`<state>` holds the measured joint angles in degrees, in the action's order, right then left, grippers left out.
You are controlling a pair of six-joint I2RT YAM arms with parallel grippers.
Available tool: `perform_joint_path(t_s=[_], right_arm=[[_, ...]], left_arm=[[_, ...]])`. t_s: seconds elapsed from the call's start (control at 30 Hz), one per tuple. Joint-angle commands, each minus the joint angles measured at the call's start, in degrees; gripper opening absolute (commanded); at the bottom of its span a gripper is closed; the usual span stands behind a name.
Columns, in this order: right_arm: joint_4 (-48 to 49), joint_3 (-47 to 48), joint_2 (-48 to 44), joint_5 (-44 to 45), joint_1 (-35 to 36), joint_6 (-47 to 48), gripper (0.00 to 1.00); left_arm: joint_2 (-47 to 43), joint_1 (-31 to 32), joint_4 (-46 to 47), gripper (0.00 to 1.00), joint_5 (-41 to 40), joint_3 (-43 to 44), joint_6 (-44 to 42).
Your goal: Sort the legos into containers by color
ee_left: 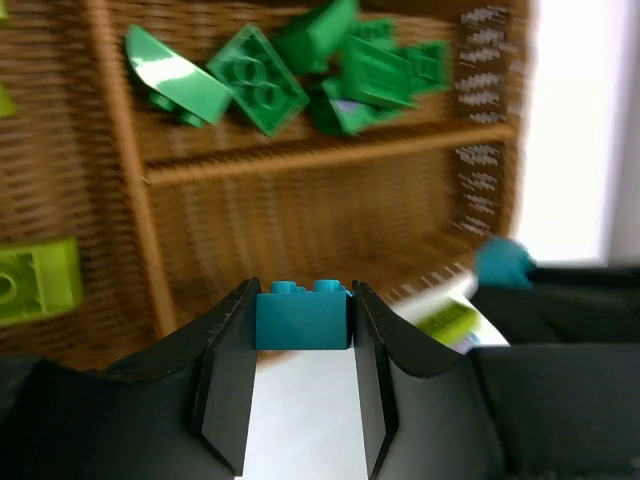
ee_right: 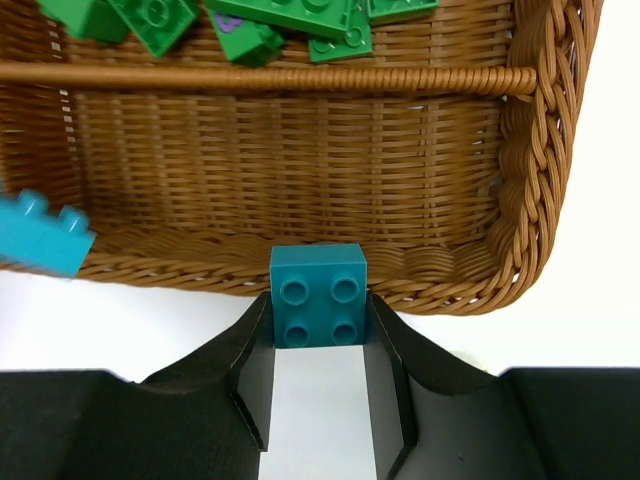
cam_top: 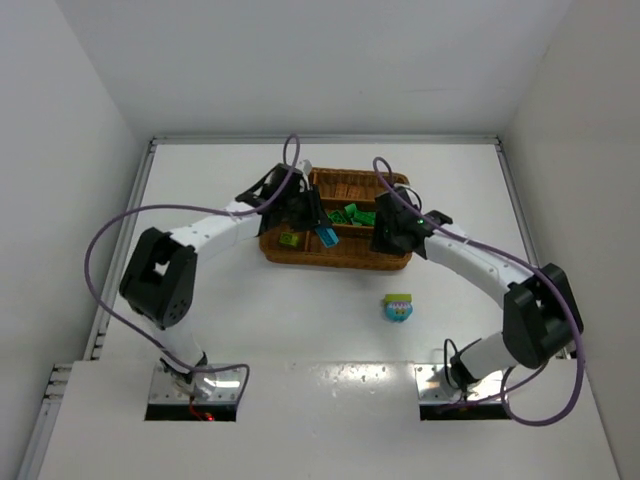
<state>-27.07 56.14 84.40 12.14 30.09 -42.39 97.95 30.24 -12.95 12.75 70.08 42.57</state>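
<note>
The tray's near section (ee_left: 239, 240) beside the lime section's divider is empty, so my left gripper will next bring its cyan lego down into that near section and then release it.
My left gripper (ee_left: 303, 302) is shut on a cyan lego (ee_left: 303, 317) over a narrow compartment of the wicker tray (ee_left: 330, 155). In the top view that gripper (cam_top: 316, 226) hangs above the tray's near side (cam_top: 335, 260), the cyan lego (cam_top: 326, 236) at its tip. My right gripper (ee_right: 318, 308) is shut on a square four-stud cyan lego (ee_right: 318, 295) at the tray's near rim (ee_right: 430, 275), close to the right corner. Several dark green legos (ee_left: 300, 60) lie in the middle compartment (cam_top: 352, 214). A lime lego (ee_left: 35, 280) rests in the left section (cam_top: 291, 240).
A small stack, lime on top of a light-blue piece (cam_top: 398, 308), stands on the white table in front of the tray. The left arm's cyan lego (ee_right: 40, 235) shows at the left of the right wrist view. White walls enclose the table.
</note>
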Motion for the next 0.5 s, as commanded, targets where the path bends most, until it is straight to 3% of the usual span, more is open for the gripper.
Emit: perform_joint_path(t_s=[0.0,0.17,0.23,0.33,0.4,0.43,0.47], right_arm=[[1.67,0.81,1.9,2.01,-0.03,1.26,0.23],[3.6,1.43,4.62,2.01,-0.55,1.26,0.27],[4.13,2.83,5.77,1.4,-0.55,1.78,0.28],[4.13,4.85,8.32,0.78,-0.55,1.79,0.36],[4.13,5.64,10.07,0.78,-0.55,1.79,0.54],[4.13,6.43,10.6,0.17,-0.55,1.79,0.57],[4.13,6.96,10.61,0.16,-0.55,1.79,0.63]], left_arm=[[3.11,2.01,-2.69,0.0,-8.79,4.88,0.32],[8.65,2.02,-7.09,0.0,-9.41,11.03,-2.05],[9.45,2.02,-7.61,0.06,-9.41,11.04,-2.05],[9.45,2.54,-7.62,0.23,-9.41,11.04,-2.58],[9.45,2.54,-7.62,0.44,-9.41,11.04,-3.1],[8.93,2.54,-7.62,0.51,-9.41,11.04,-3.1],[8.4,2.54,-7.62,0.65,-8.8,11.04,-3.71]])
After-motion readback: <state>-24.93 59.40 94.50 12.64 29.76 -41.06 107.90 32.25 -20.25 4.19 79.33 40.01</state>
